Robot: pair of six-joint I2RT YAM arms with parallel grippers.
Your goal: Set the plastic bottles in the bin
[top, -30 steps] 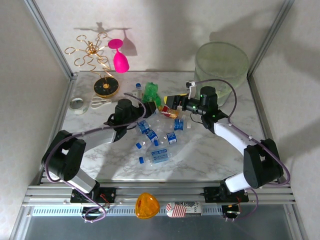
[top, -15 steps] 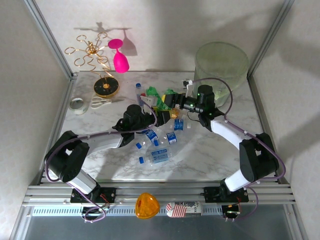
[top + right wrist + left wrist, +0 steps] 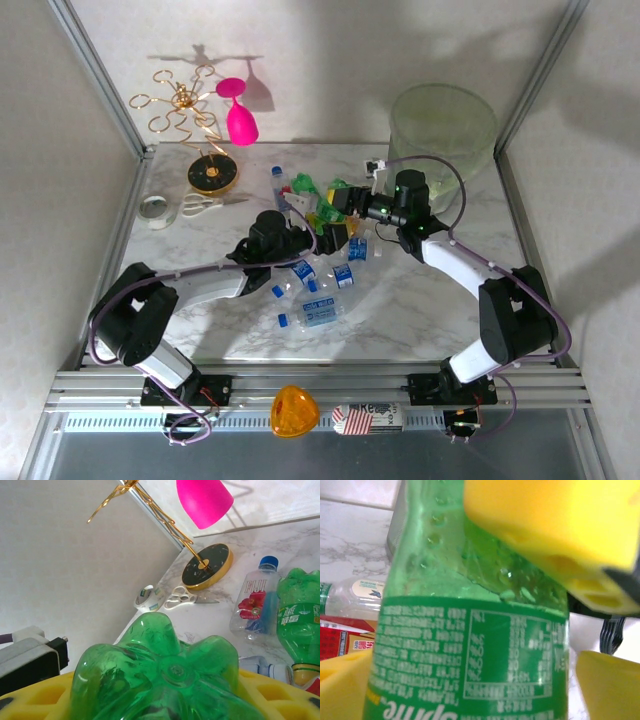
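The bin's opening (image 3: 443,122) is outward behind the bin's tall rim, so my right gripper should raise the Sprite bottle (image 3: 326,210) over that rim, lower it into the bin and let it go.
A green Sprite bottle (image 3: 326,210) hangs above the bottle pile between my two grippers. My right gripper (image 3: 346,202) is shut on its base end, and the petal-shaped bottom (image 3: 170,670) sits between the yellow fingers (image 3: 35,700). My left gripper (image 3: 320,232) is open around the label (image 3: 470,665), with a gap at its right finger (image 3: 610,685). Another green bottle (image 3: 300,615) and a Fiji bottle (image 3: 255,605) lie on the table. Several clear blue-labelled bottles (image 3: 318,290) lie below the grippers. The pale-green bin (image 3: 443,125) stands at the far right.
A pink wine glass (image 3: 240,115) hangs on a gold wire rack (image 3: 185,105) at the back left, over the rack's black-and-gold base (image 3: 212,175). Scissors (image 3: 200,205) and a tape roll (image 3: 153,207) lie by the left edge. A red-labelled bottle (image 3: 345,640) is in the pile.
The left arm brought the green bottle over to the right gripper. The right gripper closed on the bottle, and the left gripper then opened.
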